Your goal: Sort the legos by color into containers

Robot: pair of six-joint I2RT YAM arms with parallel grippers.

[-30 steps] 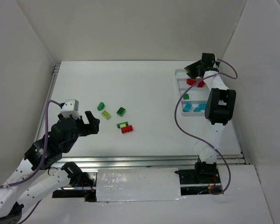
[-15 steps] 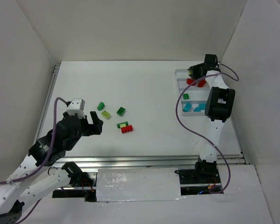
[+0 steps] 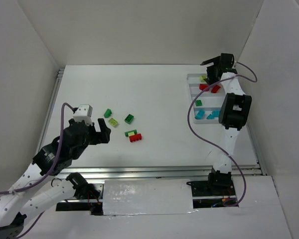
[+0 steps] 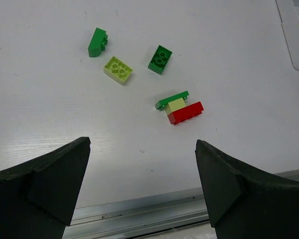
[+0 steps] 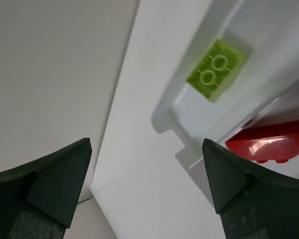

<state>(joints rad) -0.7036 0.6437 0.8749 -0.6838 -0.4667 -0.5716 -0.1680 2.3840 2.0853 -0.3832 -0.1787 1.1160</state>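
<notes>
My right gripper should next swing to the left in the top view and back, then go down around the stack's red brick, because different colors are joined there.
On the table lie loose legos: a dark green brick (image 4: pixel 97 42), a yellow-green brick (image 4: pixel 118 69), a green brick (image 4: pixel 160 59) and a small stack (image 4: pixel 182 107) of green, pale yellow and red pieces. My left gripper (image 4: pixel 142 144) hovers open near the front edge, short of the stack (image 3: pixel 134 135). The white tray (image 3: pixel 192 92) of containers stands at the right. It holds a yellow-green brick (image 5: pixel 217 69) in the far compartment, then red bricks (image 3: pixel 210 87), a green one (image 3: pixel 199 103) and cyan ones (image 3: pixel 206 115). My right gripper (image 5: pixel 147 143) is open above the tray's far end, empty.
White walls close in the table on three sides; the right wall runs close to the tray. A metal rail (image 4: pixel 139 211) lines the front edge below my left gripper. A tray corner (image 4: pixel 294 45) shows at the right of the left wrist view.
My right gripper has opened, and the yellow-green brick it held now lies in the tray's far compartment. My left arm has edged forward toward the loose bricks.
</notes>
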